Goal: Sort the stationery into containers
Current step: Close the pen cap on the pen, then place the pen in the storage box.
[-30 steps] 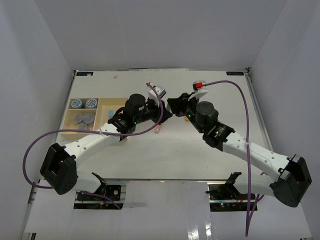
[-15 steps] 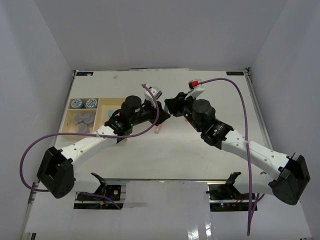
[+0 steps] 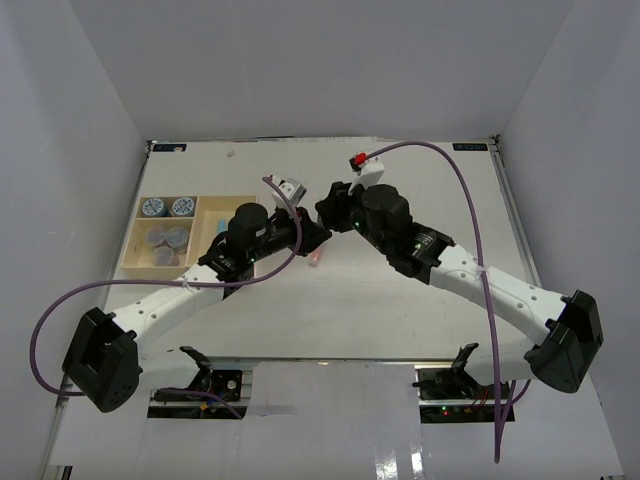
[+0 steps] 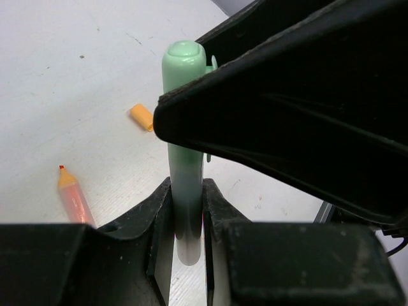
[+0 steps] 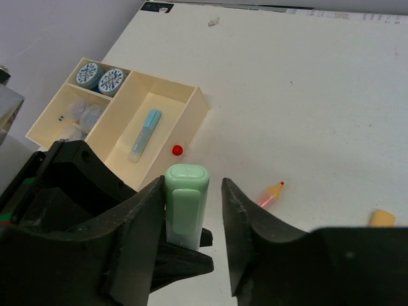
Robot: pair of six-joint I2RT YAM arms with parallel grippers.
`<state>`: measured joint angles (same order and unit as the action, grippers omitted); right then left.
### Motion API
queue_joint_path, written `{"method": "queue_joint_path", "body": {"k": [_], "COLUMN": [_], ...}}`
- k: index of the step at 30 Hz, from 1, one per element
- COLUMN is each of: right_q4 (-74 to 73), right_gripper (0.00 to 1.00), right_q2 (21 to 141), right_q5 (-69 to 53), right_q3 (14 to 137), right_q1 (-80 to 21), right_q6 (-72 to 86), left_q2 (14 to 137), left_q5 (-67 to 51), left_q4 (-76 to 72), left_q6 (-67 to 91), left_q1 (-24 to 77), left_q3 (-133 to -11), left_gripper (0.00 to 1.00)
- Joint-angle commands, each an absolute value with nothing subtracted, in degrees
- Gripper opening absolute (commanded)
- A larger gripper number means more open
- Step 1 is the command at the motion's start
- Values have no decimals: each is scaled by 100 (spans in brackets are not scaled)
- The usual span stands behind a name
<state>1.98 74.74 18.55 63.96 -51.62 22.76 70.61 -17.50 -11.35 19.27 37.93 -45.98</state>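
My left gripper carries the green stick to the left in the top view and down into the tray's long section [image 3: 218, 212] next, because the blue stick already lies there.
A pale green stick [image 4: 185, 159] stands upright between the jaws of my left gripper [image 4: 187, 186], which is shut on its lower end. My right gripper [image 5: 192, 188] is open around the stick's capped top [image 5: 187, 204]: its left finger touches the cap and a gap shows on the right. In the top view the two grippers [image 3: 312, 238] [image 3: 325, 215] meet above mid-table. The beige tray [image 5: 191, 115] [image 3: 133, 235] holds a blue stick [image 5: 145, 135], two blue-lidded jars [image 5: 100, 76] and grey jars [image 3: 166, 240].
An orange-pink stick [image 5: 270, 194] [image 4: 73, 197] lies uncapped on the table below the grippers. An orange cap [image 5: 382, 218] [image 4: 141, 116] lies loose nearby. A small red knob [image 5: 177, 150] sits on the tray's right wall. Purple cables arc over both arms.
Both arms have shifted left toward the tray with the green stick between them. The right gripper's jaws have parted from the stick's cap. The left gripper stays shut on it.
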Motion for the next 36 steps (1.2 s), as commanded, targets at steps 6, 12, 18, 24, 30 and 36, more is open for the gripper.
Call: {"method": "queue_joint_path", "body": {"k": [6,12,18,24,30,36], "right_q4": [-290,-255,-255,-272,-343,-720], "right_gripper": [66,78,93,97,96,96], "right_q2": [7699,7734,7621,6962,6408,6486], "right_q5": [1951,1969,2197,2391,2242,1995], "right_q3": [7119,7575,7770,6989,5855,5406], "right_q1": [-5045,-4834,-4501,-4175,-4122,-4113], "right_q6": [1820,1670,1486,1309,1380,1538], "left_q2": [6750,6899,6996,7137,7417,7988], "left_q5": [-1890,-1863,-1505,-1046,-914,-844], "left_q4": [-1486,-1152,-582,1167,2521,2953], "left_q6": [2127,2232,2277,2180,1872,1705], "left_q1": [3753,3753,3736,2832,1629,748], "left_q3": [-4421,-4359,-4473,-5281,-6011,-6143], "left_gripper": [0,3,10,10,16,29]}}
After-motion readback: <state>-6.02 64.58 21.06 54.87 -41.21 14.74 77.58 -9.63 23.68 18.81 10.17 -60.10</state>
